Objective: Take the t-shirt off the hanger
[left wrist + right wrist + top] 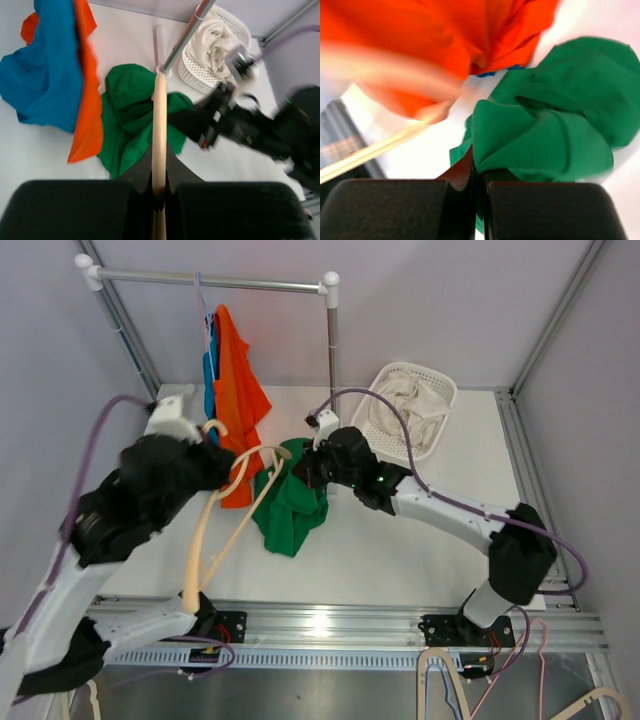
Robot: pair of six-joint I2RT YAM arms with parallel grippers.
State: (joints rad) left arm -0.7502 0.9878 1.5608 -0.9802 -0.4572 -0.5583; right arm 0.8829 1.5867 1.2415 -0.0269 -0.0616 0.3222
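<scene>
The left gripper carries the hanger outward next to the bare part of the metal bar (285, 286) beside the post, hooks it there and releases it.
A green t-shirt (290, 505) hangs bunched between the two arms, above the white table. My left gripper (222, 468) is shut on a cream hanger (215, 525), whose bar (159, 135) runs straight out from between its jaws. My right gripper (308, 468) is shut on a fold of the green t-shirt (540, 135). In the left wrist view the green shirt (130, 117) lies under the hanger bar and the right arm (250, 125) is just to its right. How much of the hanger is still inside the shirt is hidden.
An orange shirt (238, 390) over a blue one (209, 380) hangs from the metal rail (210, 280) at the back left. A white basket (405, 405) with pale cloth stands at the back right. Spare hangers (450, 690) lie below the table's near edge.
</scene>
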